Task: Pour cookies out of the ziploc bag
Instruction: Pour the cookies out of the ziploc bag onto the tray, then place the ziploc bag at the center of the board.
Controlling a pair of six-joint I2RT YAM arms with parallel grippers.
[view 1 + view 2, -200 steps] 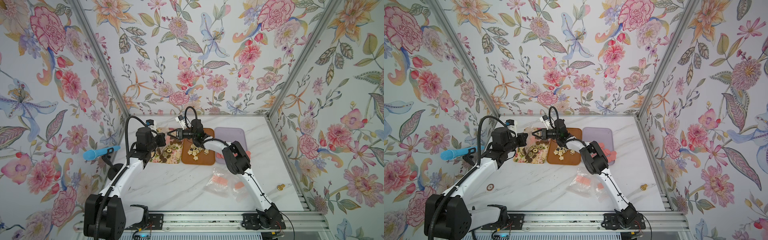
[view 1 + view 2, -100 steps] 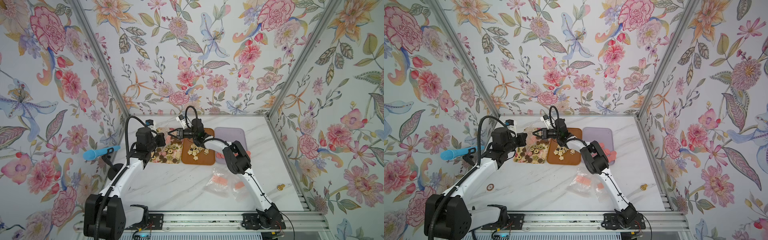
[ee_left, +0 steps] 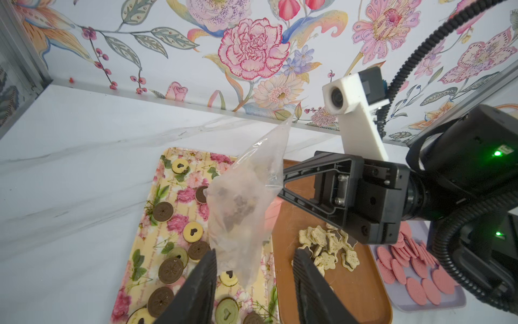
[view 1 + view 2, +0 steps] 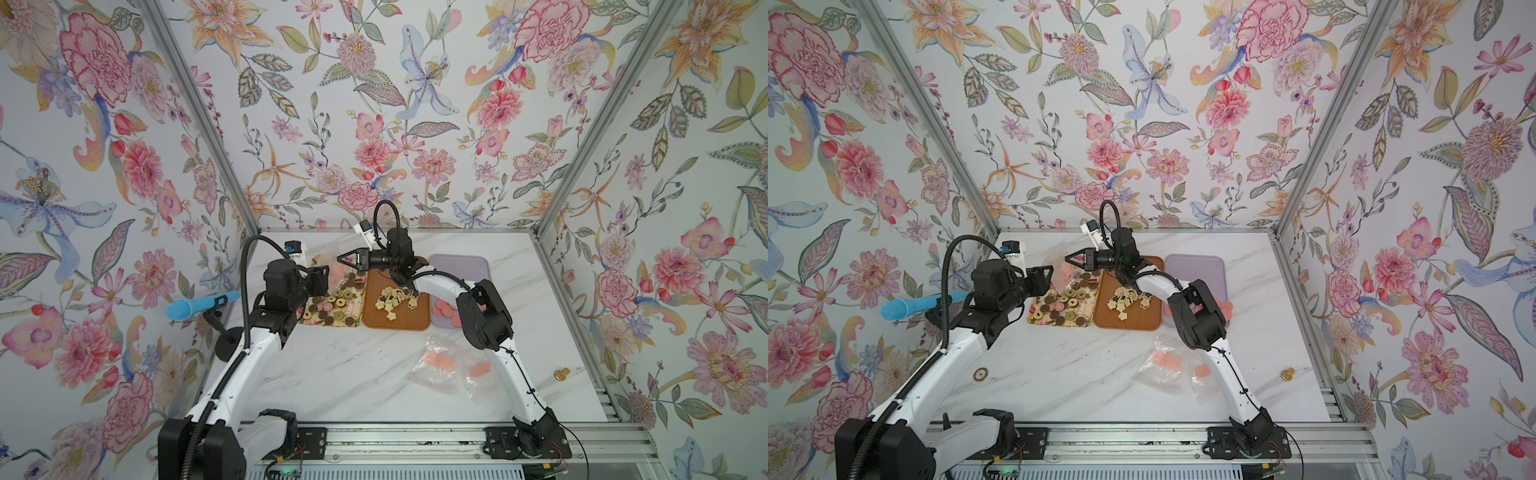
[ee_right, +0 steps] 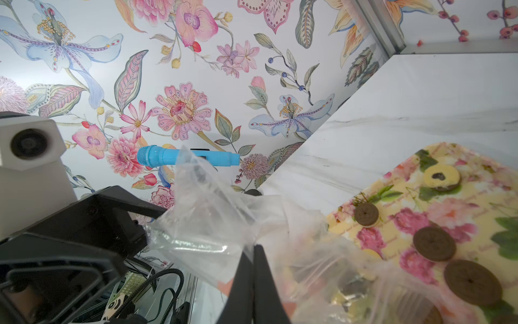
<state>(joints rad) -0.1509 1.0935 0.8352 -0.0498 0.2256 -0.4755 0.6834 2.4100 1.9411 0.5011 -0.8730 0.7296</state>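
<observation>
The bare tabletop beside the empty bags is below my right gripper, toward my base. I should next move my right gripper back and down and let go of the bag there.
The clear ziploc bag hangs crumpled over the floral tray, pinched at one corner by my right gripper, which is shut on it. Brown, cream and olive round cookies lie scattered on that tray. Dark shapes show through the film; I cannot tell whether they are inside. My left gripper is open just below the bag's loose end, its fingers on either side and not touching it. In both top views the bag sits between the left gripper and the right gripper.
A brown tray with cream star biscuits and a lilac tray with pink rounds stand beside the floral one. Empty bags lie mid-table. A blue microphone stands at the left wall, and a small brass thing lies near the right wall.
My left gripper has opened and let go of the bag. The right gripper keeps its hold, and both arms stay about where they were.
</observation>
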